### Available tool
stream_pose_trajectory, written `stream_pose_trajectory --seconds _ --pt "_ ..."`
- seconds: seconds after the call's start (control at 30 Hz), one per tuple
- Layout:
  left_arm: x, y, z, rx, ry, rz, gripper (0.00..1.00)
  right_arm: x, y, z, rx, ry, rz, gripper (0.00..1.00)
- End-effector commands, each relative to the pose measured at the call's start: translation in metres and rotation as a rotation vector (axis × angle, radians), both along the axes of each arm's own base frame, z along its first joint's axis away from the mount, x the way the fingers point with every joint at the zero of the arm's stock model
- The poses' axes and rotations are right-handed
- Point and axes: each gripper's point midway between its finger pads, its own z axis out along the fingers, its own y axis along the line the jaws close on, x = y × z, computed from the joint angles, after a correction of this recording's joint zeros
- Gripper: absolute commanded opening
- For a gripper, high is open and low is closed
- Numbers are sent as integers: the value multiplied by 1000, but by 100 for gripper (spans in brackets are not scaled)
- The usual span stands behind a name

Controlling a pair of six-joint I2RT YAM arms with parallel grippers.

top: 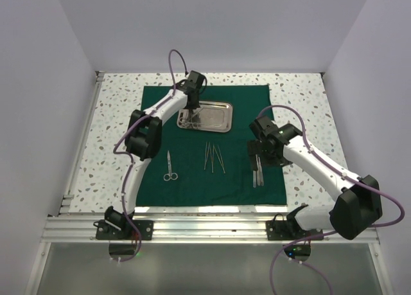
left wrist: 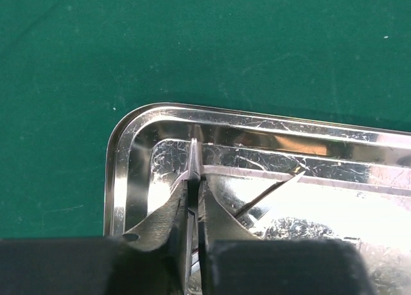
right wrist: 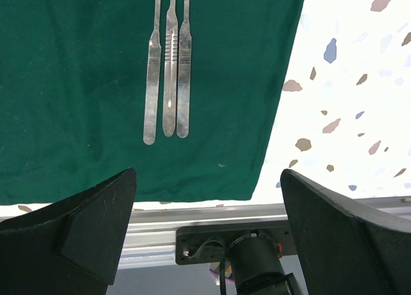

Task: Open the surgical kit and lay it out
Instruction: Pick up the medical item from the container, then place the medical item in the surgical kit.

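My left gripper will next lift the instrument over the tray's rim, carry it back, lower it and release it there, because bare drape lies back from it beside the scissors (top: 160, 162).
The dark green drape (top: 192, 173) lies spread flat on the table. The steel tray (top: 215, 118) stands on its far middle. My left gripper (top: 191, 114) reaches into the tray's left end (left wrist: 131, 153) and is shut on a slim silver instrument (left wrist: 194, 155), whose tip sticks out past the fingers. A second thin silver piece (left wrist: 270, 195) lies angled in the tray to the right. My right gripper (top: 255, 155) hovers open and empty over the drape's right part. Three flat silver handles (right wrist: 167, 70) lie side by side ahead of it; they also show in the top view (top: 257, 171).
Scissors (top: 169, 167) lie on the drape's left part and several slim tweezer-like instruments (top: 214, 157) at its middle. The aluminium rail and the right arm's base (right wrist: 237, 247) run along the near edge. Speckled tabletop (right wrist: 347, 83) borders the drape on the right.
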Motion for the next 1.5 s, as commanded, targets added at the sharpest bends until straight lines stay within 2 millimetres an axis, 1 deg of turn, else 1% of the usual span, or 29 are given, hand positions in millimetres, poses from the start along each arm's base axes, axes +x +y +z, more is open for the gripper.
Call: stream_pose_trajectory --seconds 0.0,0.07,0.13,0.27,0.3,0.4,0.43,0.47,0.5,0.53,0.57,0.6,0.67,0.77,0.83,0.87,0.9,0.93,0.97,1.03,1.07,1.1,1.13,1.17,1.3,1.33,1.37,1.43,1.47 --pt "-28 7 -38 11 128 -34 6 10 2 11 3 -35 12 98" --pt "-29 4 -39 1 135 -43 0 10 3 10 6 -32 14 98" --pt "-25 2 -34 -9 122 -49 0 10 3 9 7 -29 16 98" --pt "-12 -10 -4 -56 62 -69 0 9 4 10 12 -33 17 98" --pt "-5 -13 12 -76 27 -76 0 9 4 10 13 -36 18 98" --pt "3 -24 40 -128 -22 -107 0 9 4 12 22 -46 13 98" --pt "6 -27 56 -148 -55 -116 0 9 5 14 29 -54 13 98" --pt "7 -30 64 -160 -68 -124 0 9 4 14 29 -55 12 98" --pt "10 -31 83 -173 -101 -131 0 8 5 15 35 -58 10 98" --pt "11 -32 93 -179 -118 -136 0 8 5 16 41 -62 11 98" --pt "12 -32 102 -179 -135 -142 0 8 6 17 44 -64 11 98" --pt "11 -31 119 -185 -158 -145 0 8 6 17 49 -66 10 98" --pt "10 -28 134 -180 -182 -146 0 7 8 17 63 -67 9 98" --pt "-4 -16 159 -162 -203 -137 0 7 11 16 83 -69 8 98" --pt "-14 -8 161 -147 -202 -128 0 5 13 15 98 -65 9 98" --pt "-28 1 138 -116 -152 -119 0 5 14 15 108 -68 3 98" --pt "-34 5 154 -126 -190 -116 0 4 15 13 112 -66 4 98" --pt "-41 11 150 -113 -183 -105 0 3 18 13 127 -61 9 98" --pt "-59 19 140 -101 -158 -99 0 3 19 13 133 -62 6 97" --pt "-77 29 129 -89 -134 -82 0 2 21 11 149 -59 4 97" --pt "-97 40 103 -64 -75 -66 0 1 23 10 161 -54 6 97" --pt "-105 43 114 -79 -105 -60 0 0 24 10 170 -56 7 97" --pt "-125 54 91 -57 -57 -45 0 -1 25 9 175 -51 9 97" --pt "-130 56 100 -73 -88 -43 0 -3 28 8 192 -45 13 96" --pt "-164 70 73 -62 -32 -25 0 -6 31 6 216 -38 22 96" --pt "-175 76 61 -48 -5 -15 0 -6 31 6 216 -36 25 96" --pt "-178 77 61 -53 -11 -10 0 -6 32 6 218 -36 29 96" --pt "-188 82 50 -46 12 2 1 -6 32 5 219 -32 36 96" --pt "-190 82 50 -48 12 7 4 -6 33 5 221 -30 39 96"
